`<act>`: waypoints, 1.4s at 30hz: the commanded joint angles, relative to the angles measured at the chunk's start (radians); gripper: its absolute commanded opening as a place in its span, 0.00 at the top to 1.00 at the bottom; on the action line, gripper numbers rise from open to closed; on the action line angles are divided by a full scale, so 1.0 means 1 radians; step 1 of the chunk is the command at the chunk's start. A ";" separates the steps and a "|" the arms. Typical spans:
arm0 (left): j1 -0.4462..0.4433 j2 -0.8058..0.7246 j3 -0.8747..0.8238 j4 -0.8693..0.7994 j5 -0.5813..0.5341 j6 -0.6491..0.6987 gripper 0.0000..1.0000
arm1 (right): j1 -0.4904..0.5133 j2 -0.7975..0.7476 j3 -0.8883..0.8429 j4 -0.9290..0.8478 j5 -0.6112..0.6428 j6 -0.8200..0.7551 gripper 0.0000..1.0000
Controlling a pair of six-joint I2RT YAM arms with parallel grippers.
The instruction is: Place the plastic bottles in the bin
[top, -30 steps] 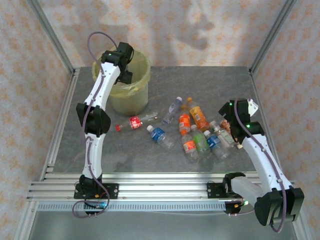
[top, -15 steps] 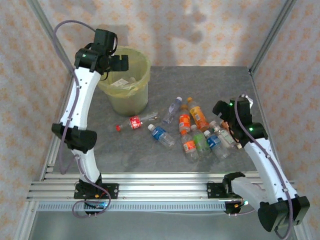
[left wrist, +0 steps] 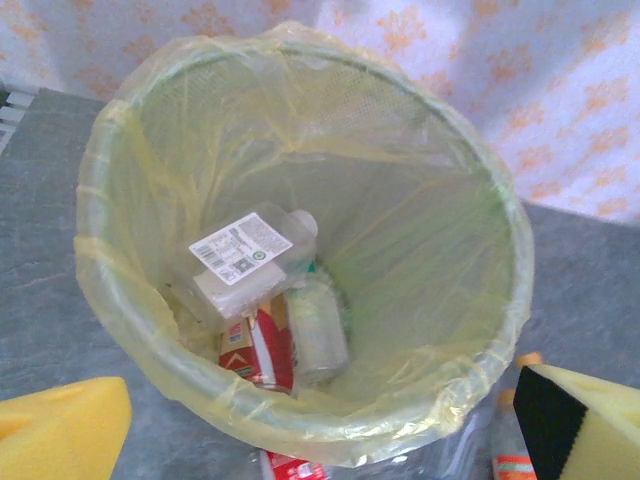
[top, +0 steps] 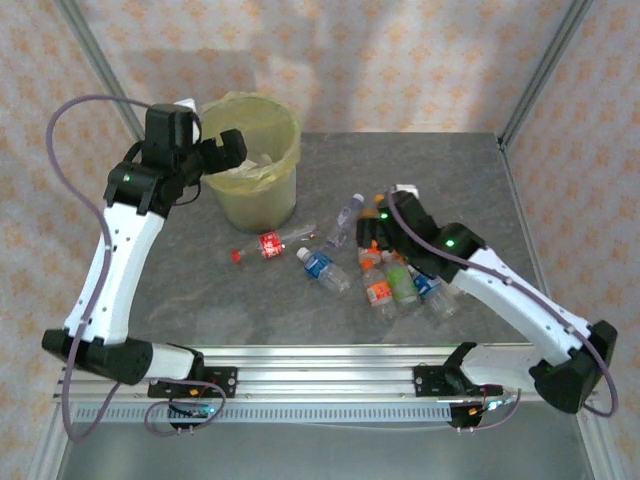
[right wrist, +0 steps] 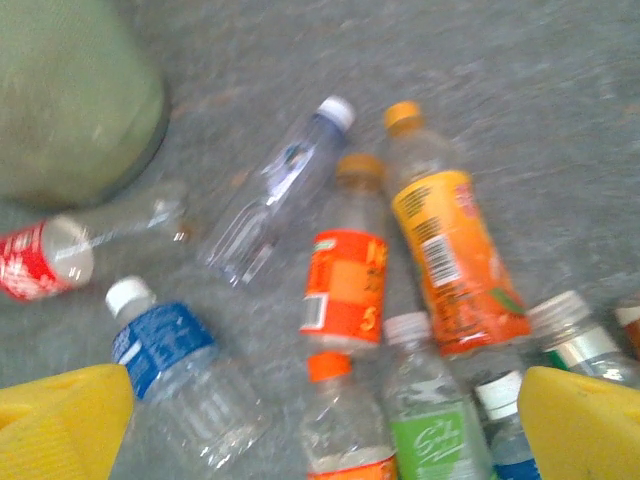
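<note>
My right gripper comes back and down onto the clear body of the blue-labelled bottle [top: 327, 273] [right wrist: 192, 375] next, since the bottle lies apart from the pile with bare table around it.
Several plastic bottles [top: 385, 262] lie in a loose pile on the grey table, right of centre. My right gripper [top: 384, 222] hovers open above the pile's far end. Between its yellow fingertips [right wrist: 62, 425] I look down on an orange-labelled bottle [right wrist: 345, 275] and an orange-capped bottle [right wrist: 345, 420]; nothing is gripped. The bin [top: 252, 158], pale yellow-green with a yellow bag, stands at the back left. My left gripper [top: 216, 150] hangs open at its left rim. Inside the bin [left wrist: 480, 200] lie a white-labelled bottle [left wrist: 248, 258], a red-labelled one [left wrist: 258, 345] and a clear one [left wrist: 318, 330].
A red-labelled bottle [top: 266, 244] and a blue-labelled bottle [top: 322, 270] lie apart, between bin and pile. A clear bottle [top: 345, 218] lies beside them. Metal frame posts and patterned walls close in the table [top: 450, 170]. An aluminium rail [top: 320, 378] runs along the near edge.
My right arm has swung left, from the pile's right side to above its far end. My left gripper has drawn back from over the bin to its left rim. Both stayed open.
</note>
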 commanded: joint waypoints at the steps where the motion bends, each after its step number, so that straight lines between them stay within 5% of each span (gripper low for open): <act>1: 0.006 -0.077 -0.102 0.131 -0.016 -0.093 0.00 | 0.064 0.071 0.052 -0.090 0.005 -0.038 0.01; 13: 0.006 -0.252 -0.353 0.258 -0.155 -0.229 0.00 | 0.183 0.397 0.130 -0.104 -0.188 -0.145 0.06; 31: 0.006 -0.252 -0.375 0.217 -0.189 -0.231 0.00 | 0.182 0.672 0.156 0.000 -0.238 -0.262 0.10; 42: 0.006 -0.250 -0.381 0.223 -0.185 -0.238 0.00 | 0.182 0.738 0.129 0.049 -0.244 -0.278 0.27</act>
